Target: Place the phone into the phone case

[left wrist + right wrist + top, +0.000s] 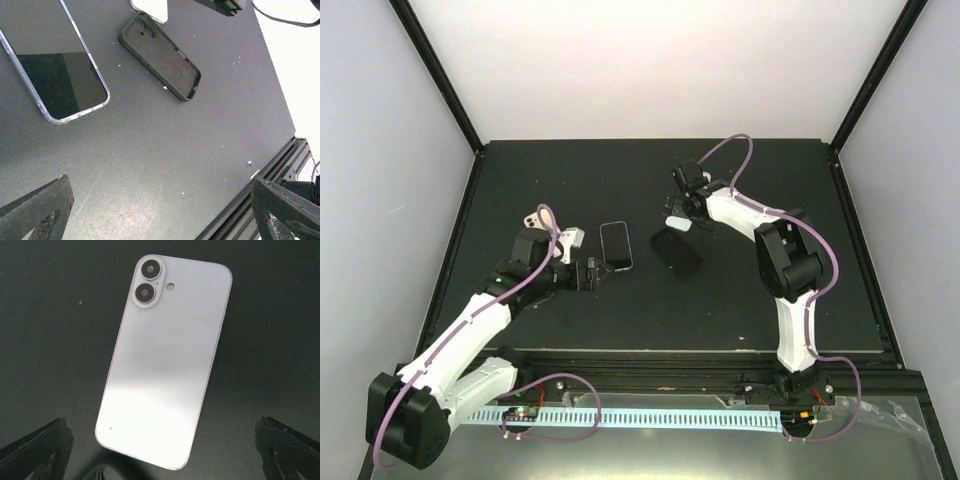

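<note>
My right gripper will move down next, turning slightly and centring over the long edges of the white phone [677,223], because the phone lies slanted and off-centre beneath my open fingers.
A white phone [165,365] lies back up on the black mat, its two camera lenses at the far end. My right gripper [161,442] hovers open over its near end, one finger on each side, touching nothing. From above only a white patch of this phone [677,223] shows under the right gripper [680,212]. The black phone case [676,250] [160,56] lies just beside it. A dark-screened phone with a silver rim [616,246] [57,70] lies face up further left. My left gripper [592,272] [160,220] stands open and empty near it.
The black mat [720,310] ends at an aluminium rail [277,167] along the near edge. Black frame posts [440,75] and white walls close in the back and sides. The right arm's elbow [785,255] rises to the right of the case.
</note>
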Robot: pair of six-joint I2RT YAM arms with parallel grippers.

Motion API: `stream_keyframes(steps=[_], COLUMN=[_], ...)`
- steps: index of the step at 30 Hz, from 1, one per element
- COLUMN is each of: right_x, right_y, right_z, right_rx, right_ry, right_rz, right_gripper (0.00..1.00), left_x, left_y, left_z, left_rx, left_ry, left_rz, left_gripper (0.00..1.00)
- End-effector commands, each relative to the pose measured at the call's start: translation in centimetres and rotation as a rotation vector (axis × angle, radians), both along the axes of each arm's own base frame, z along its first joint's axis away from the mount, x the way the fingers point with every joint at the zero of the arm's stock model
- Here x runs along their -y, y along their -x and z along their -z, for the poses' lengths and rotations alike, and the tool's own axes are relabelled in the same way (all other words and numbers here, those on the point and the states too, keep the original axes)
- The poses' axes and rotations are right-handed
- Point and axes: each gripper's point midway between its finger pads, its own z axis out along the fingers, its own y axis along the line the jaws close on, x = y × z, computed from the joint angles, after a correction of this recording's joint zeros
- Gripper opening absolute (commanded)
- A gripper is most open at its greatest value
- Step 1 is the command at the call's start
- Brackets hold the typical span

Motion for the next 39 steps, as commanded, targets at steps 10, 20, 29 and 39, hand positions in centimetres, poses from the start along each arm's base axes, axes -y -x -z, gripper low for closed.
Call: stream_keyframes(steps=[10,20,29,39], right_x=[-0.2,-0.5,-0.7,-0.5], right_y=[-1.5,-0.8,-0.5,0.9], right_z=[3.8,5.2,6.8,6.8], right_rx=[-0.075,-0.122,-0.175,-0.183], right_ry=[-0.01,0.059,0.166,0.19], right_rz=[0.118,0.123,0.128,0.083], right_gripper=[0.98,0.94,0.94,0.88], left_x=[0.2,0.3,0.0,-0.3], left_y=[1.3,1.7,2.2,2.3], left_z=[-1.2,-3.4,-4.1,-5.1], left_rx=[0.057,0.096,0.116,0.132], left_ry=[0.037,0.076,0.084,0.087], left_rz=[0.034,0.043,0.026,0.011], left_gripper=[0.99,0.99,0.99,0.99])
